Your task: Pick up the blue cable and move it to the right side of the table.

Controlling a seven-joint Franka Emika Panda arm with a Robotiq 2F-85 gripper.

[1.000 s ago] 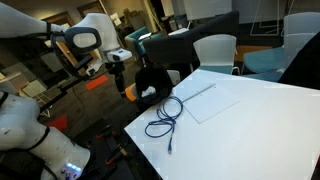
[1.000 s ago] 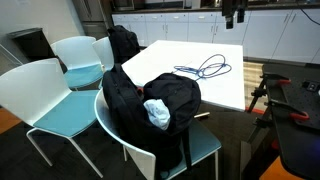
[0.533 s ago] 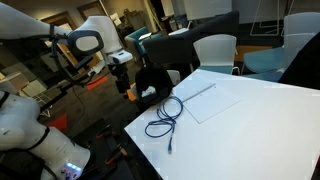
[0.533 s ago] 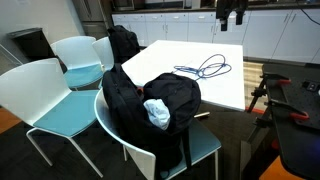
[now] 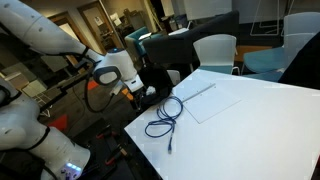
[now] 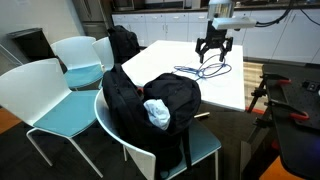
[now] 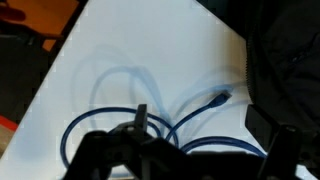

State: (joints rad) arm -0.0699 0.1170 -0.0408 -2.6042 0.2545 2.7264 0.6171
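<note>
My gripper is above its next spot. It will go down next toward the black backpack, to the cable just behind its small plug.
The blue cable lies in loose loops on the white table near its edge. It shows in both exterior views. In the wrist view the cable fills the lower half, with its small plug pointing toward the black backpack. My gripper hangs just above the loops, open and empty. It also shows in an exterior view. In the wrist view the gripper has its two dark fingers on either side of the loops, above the table.
A black backpack sits on a chair against the table's edge; it also shows in the wrist view. A white sheet lies beside the cable. White chairs stand around the table. A black mounting stand stands by the table.
The arm has dropped low, so the gripper now hangs right over the cable loops. The cable has not moved.
</note>
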